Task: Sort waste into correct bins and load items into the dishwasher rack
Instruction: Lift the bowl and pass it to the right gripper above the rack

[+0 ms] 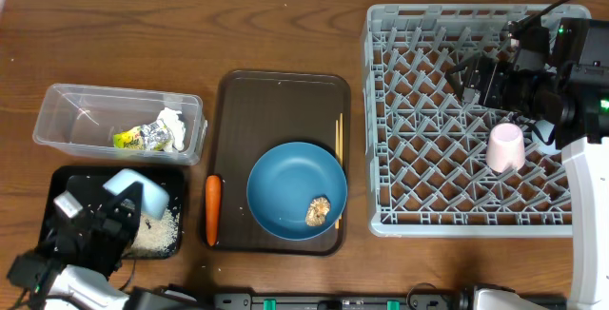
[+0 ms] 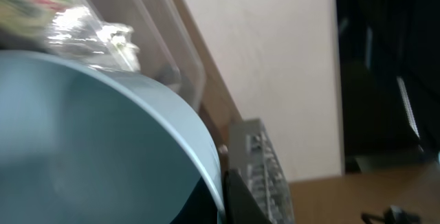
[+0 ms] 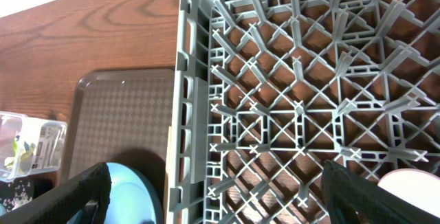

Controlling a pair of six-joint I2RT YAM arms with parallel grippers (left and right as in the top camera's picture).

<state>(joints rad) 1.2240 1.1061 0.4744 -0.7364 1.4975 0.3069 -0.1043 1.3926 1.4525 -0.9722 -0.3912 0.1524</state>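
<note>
My left gripper lifts across the serving tray and down onto the rack's tray-side wires next, since they lie to the gripper's right in the overhead view.
My left gripper [image 1: 122, 205] is shut on the rim of the white-and-pale-blue bowl [image 1: 143, 192], which is tilted over the black tray [image 1: 67, 172] with rice grains [image 1: 164, 234] in it. In the left wrist view the bowl [image 2: 82, 141] fills the left side, with one dark finger [image 2: 242, 203] against its rim. My right gripper [image 1: 476, 80] hangs open above the grey dishwasher rack [image 1: 373, 110], its jaws wide apart and empty [image 3: 234, 203]. A pink cup [image 1: 504, 146] stands upside down in the rack. The clear tub [image 1: 67, 110] holds the yellow-green wrapper [image 1: 133, 139] and white tissue [image 1: 171, 125].
The brown serving tray [image 1: 276, 101] carries the blue plate [image 1: 295, 191] with a brown food lump [image 1: 318, 211], an orange carrot [image 1: 213, 208] at its left edge and chopsticks [image 1: 338, 167] along its right edge. The rack wall [image 3: 185, 80] stands right beside that tray.
</note>
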